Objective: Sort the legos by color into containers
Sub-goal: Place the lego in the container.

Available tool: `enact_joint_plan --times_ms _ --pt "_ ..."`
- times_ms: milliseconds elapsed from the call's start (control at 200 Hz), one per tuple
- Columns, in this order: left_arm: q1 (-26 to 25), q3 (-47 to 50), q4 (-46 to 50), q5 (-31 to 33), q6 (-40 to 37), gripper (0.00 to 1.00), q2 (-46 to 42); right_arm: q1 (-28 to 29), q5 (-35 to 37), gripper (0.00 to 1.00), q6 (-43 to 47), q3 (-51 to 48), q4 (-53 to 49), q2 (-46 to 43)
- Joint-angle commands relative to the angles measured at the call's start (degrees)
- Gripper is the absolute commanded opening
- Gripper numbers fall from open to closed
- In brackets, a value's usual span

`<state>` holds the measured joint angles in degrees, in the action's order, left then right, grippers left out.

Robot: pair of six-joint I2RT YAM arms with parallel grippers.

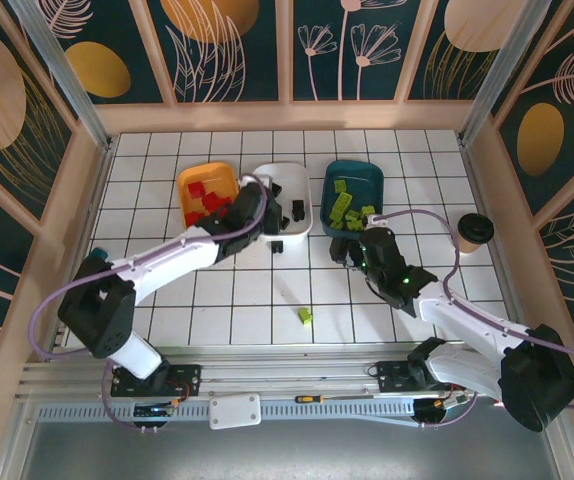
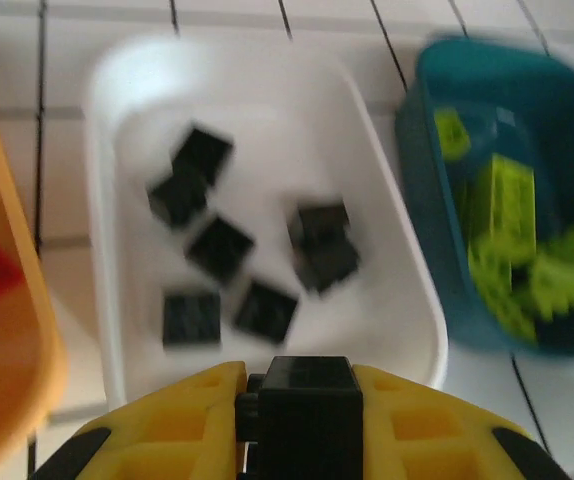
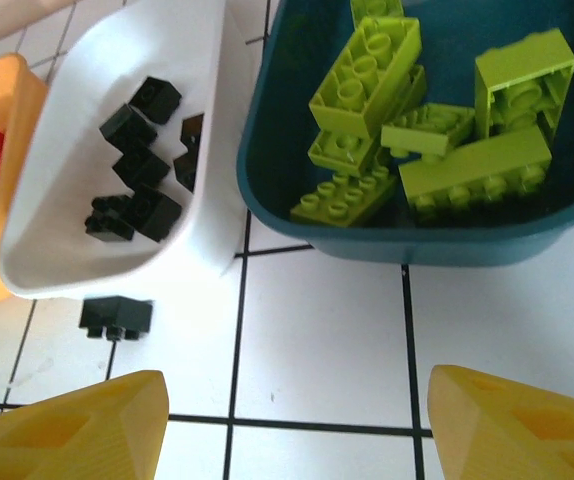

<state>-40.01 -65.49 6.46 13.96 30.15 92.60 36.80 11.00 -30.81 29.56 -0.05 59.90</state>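
My left gripper needs to lower the black lego outward into the white container with black legos below next, then release it.
My left gripper (image 2: 303, 378) is shut on a black lego (image 2: 309, 392), hanging over the near rim of the white container (image 2: 407, 290), which holds several black legos (image 2: 219, 248). From above, the left gripper (image 1: 263, 220) sits between the orange container (image 1: 189, 180) with red legos (image 1: 210, 200) and the white container (image 1: 302, 172). My right gripper (image 3: 292, 430) is open over bare tiles, just in front of the dark teal container (image 3: 417, 240) full of lime green legos (image 3: 367, 75). One black lego (image 3: 115, 316) lies on the table beside the white container (image 3: 87, 60). A green lego (image 1: 305, 315) lies alone nearer the arms.
A paper cup with a black lid (image 1: 474, 230) stands at the right, close to the right arm's forearm. A small teal block (image 1: 100, 252) sits at the left edge by the left arm's elbow. Wooden walls close in the tiled table on three sides.
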Motion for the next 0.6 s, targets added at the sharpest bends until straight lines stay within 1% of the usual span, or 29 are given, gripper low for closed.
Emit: enact_joint_plan --times_ms 0,190,270,390,420,470,596 --pt "1.25 -6.14 1.82 0.9 -2.7 0.15 7.61 -0.06 -0.64 0.69 -1.79 -1.66 -1.26 -2.1" --pt "2.21 -17.11 5.49 2.04 -3.88 0.15 19.12 2.06 -3.15 0.69 -2.71 -3.98 -3.15 -3.8" --pt "3.08 -19.93 6.14 1.47 -3.63 0.16 22.65 5.01 -3.66 0.69 -3.24 -4.66 -4.15 -4.18" --pt "3.74 -24.61 8.41 1.58 -3.64 0.19 27.83 11.97 -2.58 0.69 -5.13 -4.69 -6.62 -3.46" --pt "3.76 -25.61 8.76 1.8 -3.66 0.2 28.63 13.72 -2.27 0.69 -5.74 -4.64 -7.32 -3.18" --pt "3.83 -26.38 9.01 1.74 -3.63 0.26 29.34 16.9 -1.7 0.69 -6.72 -4.47 -8.15 -2.48" --pt "3.81 -27.16 8.49 1.26 -3.26 0.46 28.31 24.53 -0.36 0.7 -9.26 -3.58 -8.99 0.15"
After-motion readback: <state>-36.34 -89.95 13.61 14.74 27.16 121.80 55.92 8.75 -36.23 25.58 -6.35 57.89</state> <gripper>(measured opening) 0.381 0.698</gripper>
